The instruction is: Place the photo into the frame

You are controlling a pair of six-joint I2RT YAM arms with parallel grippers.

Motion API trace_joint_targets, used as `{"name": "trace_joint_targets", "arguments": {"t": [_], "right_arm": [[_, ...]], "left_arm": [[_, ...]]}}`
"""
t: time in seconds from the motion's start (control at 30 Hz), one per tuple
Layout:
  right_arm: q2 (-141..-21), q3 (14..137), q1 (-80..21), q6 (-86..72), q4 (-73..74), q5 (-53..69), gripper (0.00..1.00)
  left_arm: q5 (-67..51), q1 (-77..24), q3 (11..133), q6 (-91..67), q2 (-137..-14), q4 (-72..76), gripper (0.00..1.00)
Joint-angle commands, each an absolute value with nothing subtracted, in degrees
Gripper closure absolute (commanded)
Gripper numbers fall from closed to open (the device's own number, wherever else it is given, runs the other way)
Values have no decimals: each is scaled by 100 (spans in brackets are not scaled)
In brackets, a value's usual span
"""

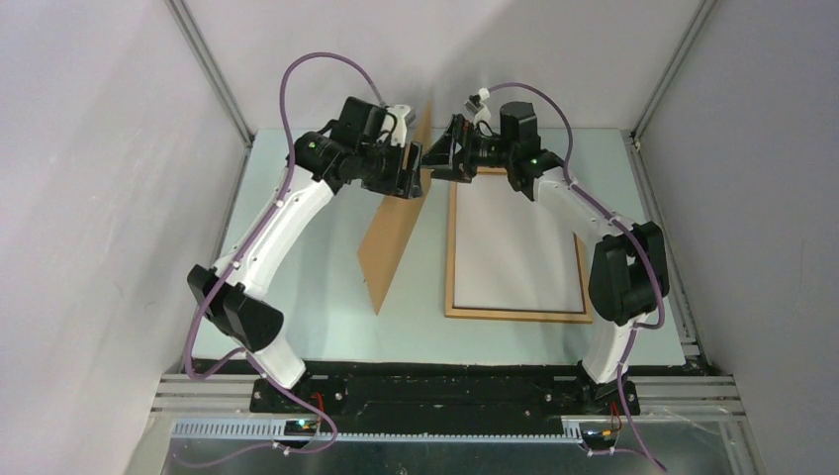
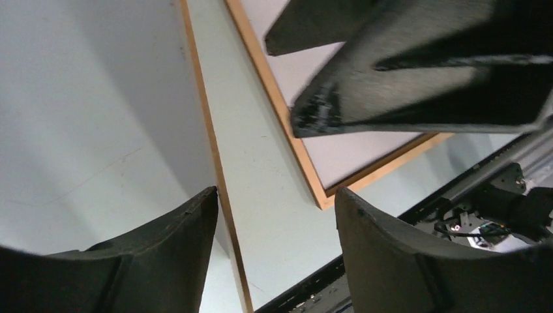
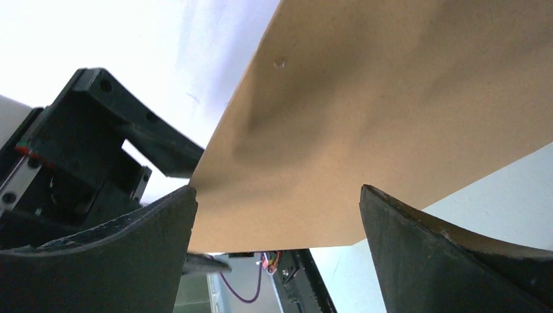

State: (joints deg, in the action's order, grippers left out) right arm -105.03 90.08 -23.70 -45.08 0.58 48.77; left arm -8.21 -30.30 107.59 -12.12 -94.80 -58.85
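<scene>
The right gripper turns next until its fingers straddle the backing board's edge by the frame. That edge lies beside it and the fingers face the board's flat brown side.
The light-wood frame (image 1: 514,315) lies flat on the table right of centre, also in the left wrist view (image 2: 287,124). A white sheet (image 1: 514,237) fills its opening; no printed side shows, so I cannot tell whether it is the photo. A plain brown backing board (image 1: 396,237) stands on edge, tilted, left of the frame. My left gripper (image 1: 408,170) is open at the board's upper part. In its wrist view the gripper (image 2: 275,190) has the board's thin edge (image 2: 218,176) against one fingertip. My right gripper (image 1: 435,158) is open, facing the board's brown face (image 3: 391,98), nothing between its fingers (image 3: 278,189).
Grey walls close in the table at the left, back and right. The arms' black base rail (image 1: 445,381) runs along the near edge. Both wrists crowd together above the frame's far left corner, and the left gripper's black body (image 3: 85,150) fills the right wrist view's left side.
</scene>
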Motion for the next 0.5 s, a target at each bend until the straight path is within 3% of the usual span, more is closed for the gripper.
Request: {"name": "trace_joint_targets", "arguments": {"t": [0.0,0.47], "right_arm": [[-10147,9050,-2322,-4545,133,4624,1],[-9821,8707,-2259,-4273,516,4087,1]], "left_arm": [[-1332,-3254,10675,-1203,-9100,-5600,27],[-1603,-3502,10352,-1066,-8779,-5424,22]]}}
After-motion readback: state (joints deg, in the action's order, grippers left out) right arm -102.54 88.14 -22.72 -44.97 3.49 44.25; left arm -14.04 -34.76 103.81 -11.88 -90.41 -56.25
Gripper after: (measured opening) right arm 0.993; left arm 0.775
